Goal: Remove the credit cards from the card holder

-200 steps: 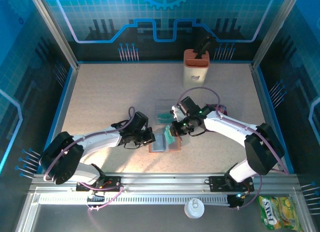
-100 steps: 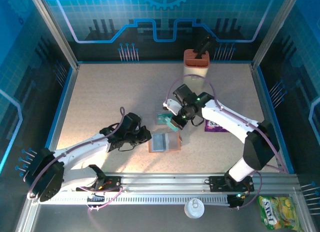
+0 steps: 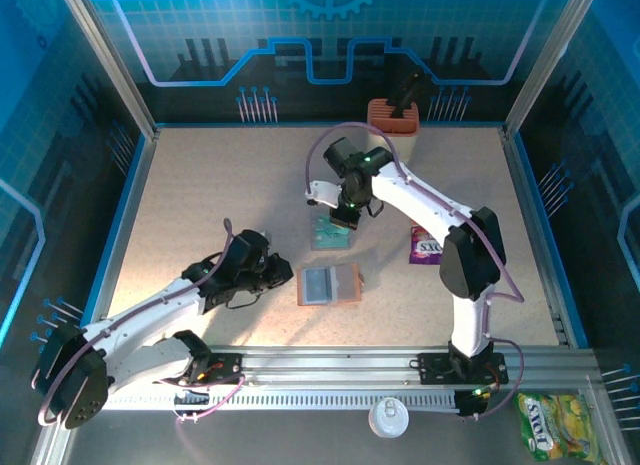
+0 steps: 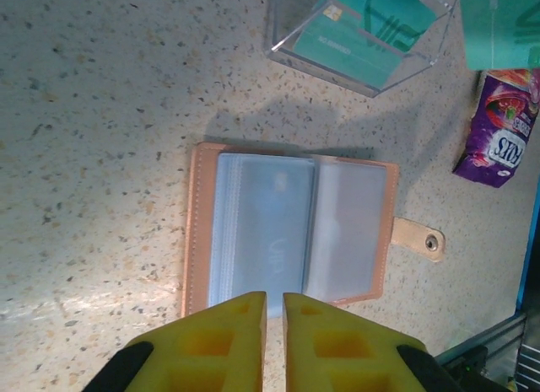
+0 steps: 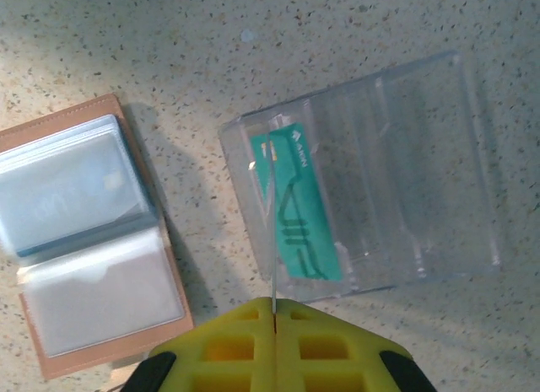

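Observation:
The spot on the teal credit card in the tray is below my fingers, so my right gripper will next move down toward it and let go of the edge-on credit card onto it.
The brown card holder (image 3: 329, 283) lies open on the table, its grey-blue pockets (image 4: 291, 232) facing up; it also sits at the left of the right wrist view (image 5: 80, 232). My right gripper (image 3: 345, 215) hangs over a clear plastic tray (image 5: 396, 173), shut (image 5: 275, 306) on a teal credit card (image 4: 498, 25) seen edge-on (image 5: 274, 223). Another teal card (image 5: 295, 206) lies in the tray. My left gripper (image 3: 283, 273) sits just left of the holder. Its yellow fingers (image 4: 275, 299) stand at the holder's near edge, a thin slit apart, holding nothing.
A purple-red snack packet (image 3: 426, 247) lies right of the holder. An orange-and-cream upright box (image 3: 392, 120) stands at the back wall. A white lid (image 3: 388, 417) and a yellow-green packet (image 3: 548, 425) lie beyond the front rail.
My right gripper has lifted away from the holder with a teal card and swung back over the clear tray. My left arm has drawn back to the left, off the holder.

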